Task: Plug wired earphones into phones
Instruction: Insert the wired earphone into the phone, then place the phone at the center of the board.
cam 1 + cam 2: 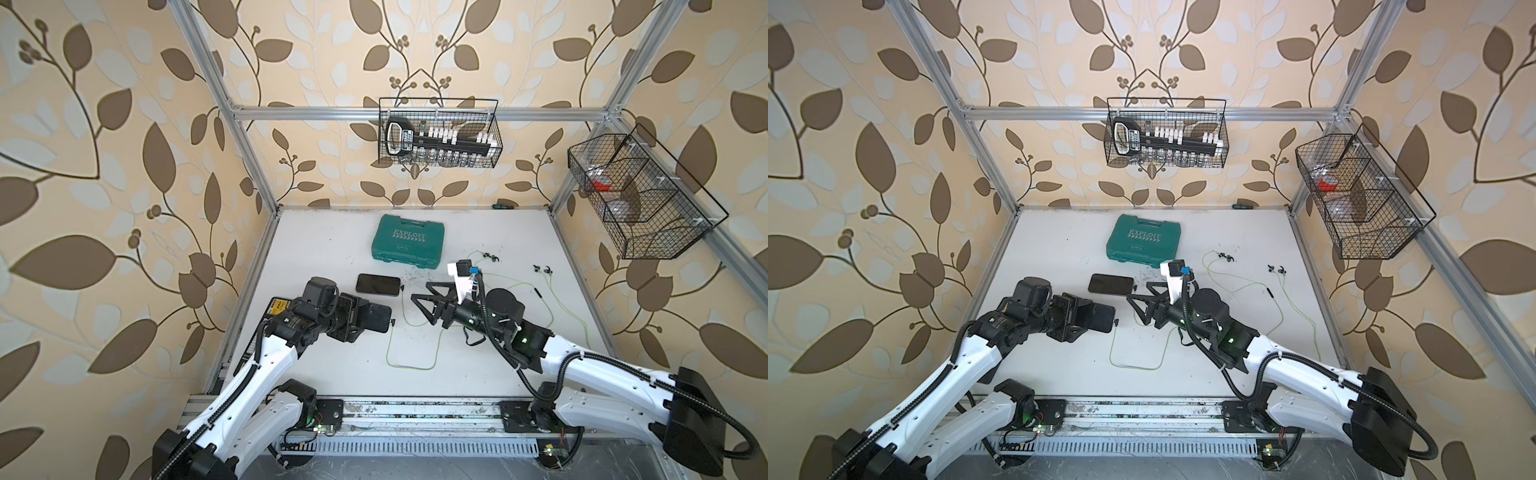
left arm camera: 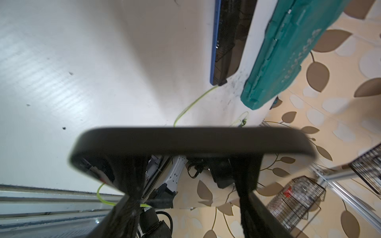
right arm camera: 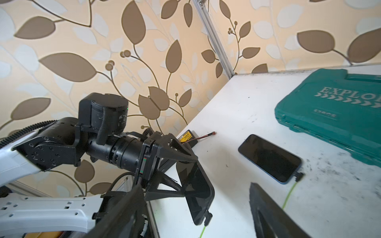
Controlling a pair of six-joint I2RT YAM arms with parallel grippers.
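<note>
My left gripper lowers to the bare tabletop [image 1: 368,336] beside the flat phone next and releases the second phone, since that clear patch lies below the gripper.
One black phone [image 1: 378,284] lies flat on the white table [image 1: 332,365] with a black plug [image 1: 402,287] in its end. My left gripper [image 2: 189,164] is shut on a second phone [image 1: 376,316] [image 3: 198,191], holding it tilted, screen up, above the table. A small black plug [image 3: 208,219] sits in that phone's end, and its yellow-green earphone cable [image 1: 409,365] loops over the table. My right gripper [image 1: 420,291] is open just right of that plug, with nothing between its fingers [image 3: 266,206]. Earbuds [image 1: 486,257] [image 1: 542,270] lie at the right.
A teal-green tool case [image 1: 409,239] lies behind the flat phone. A black box with a yellow label [image 3: 188,136] sits at the table's left edge under my left arm. Wire baskets [image 1: 438,133] [image 1: 636,195] hang on the back and right walls.
</note>
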